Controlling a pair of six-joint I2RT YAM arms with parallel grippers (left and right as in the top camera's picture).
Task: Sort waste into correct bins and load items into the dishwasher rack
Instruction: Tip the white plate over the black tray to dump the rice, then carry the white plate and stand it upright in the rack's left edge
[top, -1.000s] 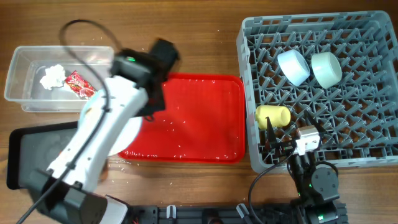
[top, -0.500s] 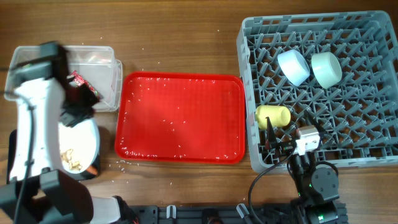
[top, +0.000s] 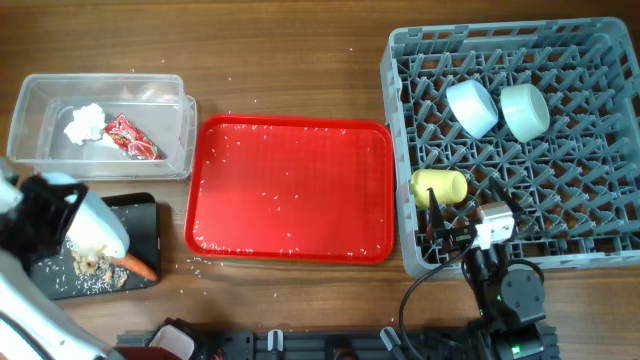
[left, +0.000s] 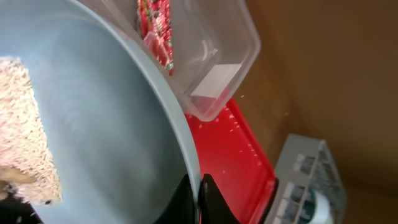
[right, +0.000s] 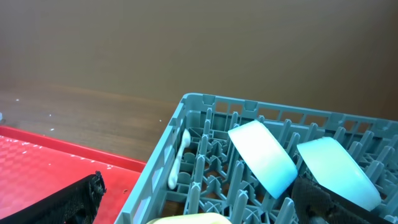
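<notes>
Empty slots beside the light-blue bowl lie to the right of my left gripper in the overhead view, so I will tip scraps off and swing it over there.
My left gripper (left: 198, 186) is shut on the rim of the light-blue plate (left: 99, 124), which is tilted over the black tray (top: 142, 215) at the front left. Beige food scraps (left: 25, 118) cling to the plate. More scraps (top: 88, 264) and the orange carrot (top: 136, 266) lie on the black tray. The clear tub (top: 165, 90) holds the white tissue (top: 85, 122) and the red wrapper (top: 132, 138). The grey rack (top: 590, 190) holds the light-blue bowl (top: 472, 106), the pale-green bowl (top: 524, 110) and the yellow cup (top: 440, 186). My right gripper (right: 196, 202) is open and empty at the rack's front edge.
The flat red serving tray (top: 290, 190), dotted with crumbs, lies between the bins and the rack. Crumbs are scattered on the wooden table in front of it. The left arm fills the front left corner.
My left arm has swung from over the red tray to the far left with the plate, which is now tilted over the black tray. The right arm has not moved.
</notes>
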